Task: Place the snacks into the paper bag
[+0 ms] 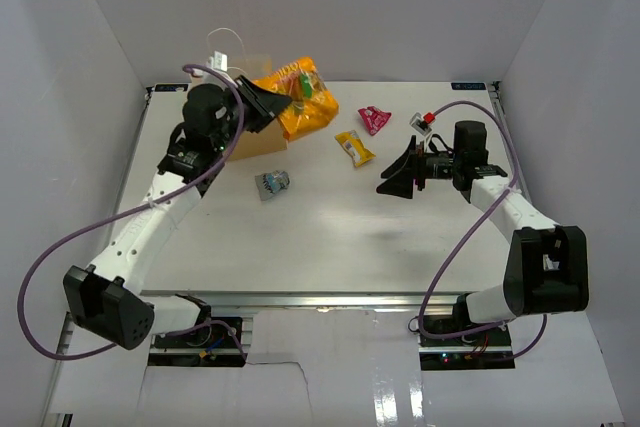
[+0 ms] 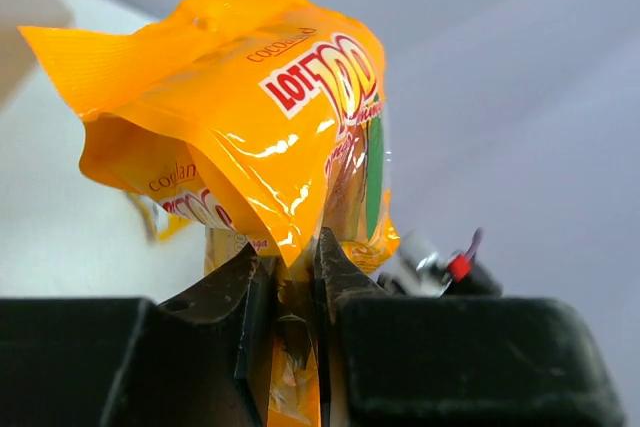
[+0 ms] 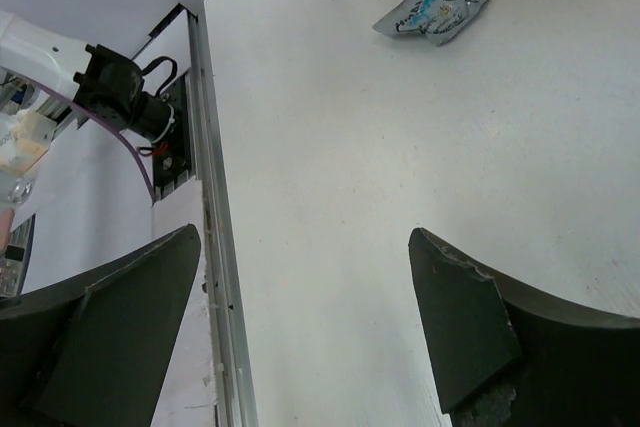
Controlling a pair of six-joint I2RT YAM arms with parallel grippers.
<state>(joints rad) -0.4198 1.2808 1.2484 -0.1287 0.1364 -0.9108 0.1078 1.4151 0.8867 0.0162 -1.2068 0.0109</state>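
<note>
I need to raise my left gripper next, bring the chip bag over between the white handles, then lower it and let go, since it sticks out past the paper bag's side.
My left gripper is shut on the lower edge of the large orange-yellow chip bag and holds it lifted beside the tan paper bag, whose white handles show behind the arm. In the left wrist view the chip bag stands up from between the closed fingers. A silver-blue packet, a yellow packet and a magenta packet lie on the table. My right gripper is open and empty, low over the table; its view shows the silver-blue packet far ahead.
The left arm covers most of the paper bag. The table's metal front rail runs along the left of the right wrist view. White walls enclose the table on three sides.
</note>
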